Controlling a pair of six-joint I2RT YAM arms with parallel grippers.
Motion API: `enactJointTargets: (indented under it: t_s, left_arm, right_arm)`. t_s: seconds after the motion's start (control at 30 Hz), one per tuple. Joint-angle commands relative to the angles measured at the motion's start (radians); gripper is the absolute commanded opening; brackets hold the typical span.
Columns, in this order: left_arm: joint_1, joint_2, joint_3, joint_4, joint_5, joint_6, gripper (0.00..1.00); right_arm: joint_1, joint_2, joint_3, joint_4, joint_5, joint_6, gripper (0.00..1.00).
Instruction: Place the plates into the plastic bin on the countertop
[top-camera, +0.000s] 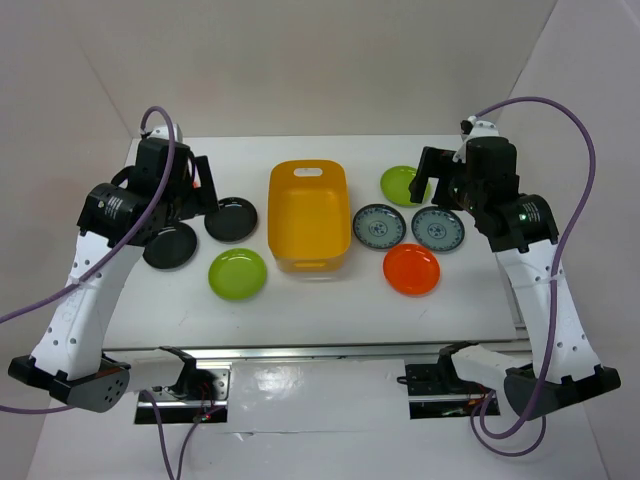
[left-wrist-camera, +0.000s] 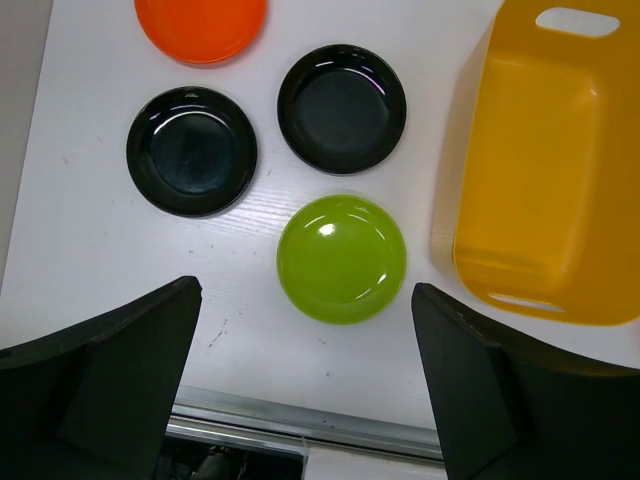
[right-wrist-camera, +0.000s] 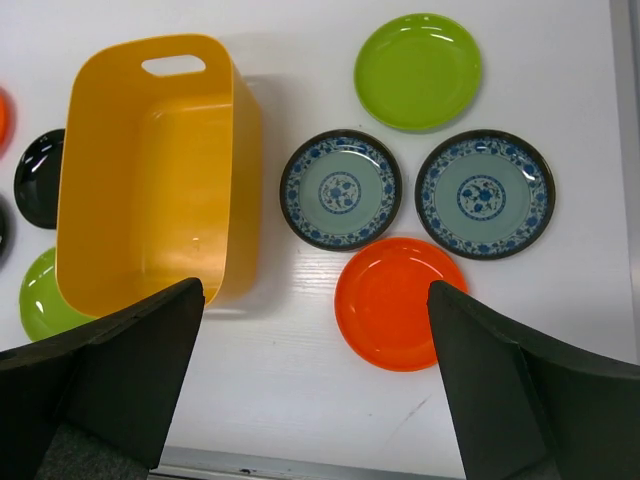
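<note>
Next, my right gripper comes down and back onto the orange-red plate's rim (top-camera: 435, 279) on the side away from the bin (top-camera: 309, 215), since bare countertop there leaves a finger room.
The yellow-orange plastic bin (top-camera: 309, 215) stands empty mid-countertop (top-camera: 330, 310). Left of it lie two black plates (top-camera: 231, 219) (top-camera: 170, 246) and a lime green plate (top-camera: 238, 273). Right of it lie a lime green plate (top-camera: 404, 185), two blue-patterned plates (top-camera: 380, 226) (top-camera: 437, 229) and an orange-red plate (top-camera: 411, 269). The left wrist view shows another orange-red plate (left-wrist-camera: 200, 25) behind the black ones, hidden under the arm in the top view. My left gripper (top-camera: 198, 182) (left-wrist-camera: 305, 300) and right gripper (top-camera: 432, 172) (right-wrist-camera: 315, 300) hover open and empty above the plates.
A metal rail (top-camera: 330, 350) runs along the countertop's front edge, also seen in the left wrist view (left-wrist-camera: 300, 425). White walls close in the back and both sides. Purple cables loop from both arms.
</note>
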Motion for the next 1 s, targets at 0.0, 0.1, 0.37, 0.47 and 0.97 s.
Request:
enactJointTargets:
  t_s: [0.0, 0.1, 0.37, 0.47, 0.97]
  left_arm:
    - [-0.003, -0.017, 0.027, 0.023, -0.043, -0.035, 1.0]
    - [-0.003, -0.017, 0.038, 0.023, -0.043, -0.035, 1.0]
    - [-0.003, -0.017, 0.014, 0.098, 0.107, -0.004, 1.0]
    - [-0.003, -0.004, 0.014, 0.098, 0.153, -0.004, 1.0]
    - [-0.003, 0.005, -0.049, 0.163, 0.279, 0.025, 1.0]
  right_arm:
    - [-0.006, -0.008, 0.038, 0.008, -0.014, -0.018, 1.0]
    - [-0.006, -0.008, 0.021, 0.008, -0.005, -0.018, 1.0]
    - [-0.274, -0.124, -0.6, 0.333, -0.223, 0.14, 0.99]
    - [-0.354, -0.135, -0.785, 0.475, -0.29, 0.155, 0.97]
    - [-0.414, 0.07, -1.022, 0.638, -0.225, 0.244, 0.84]
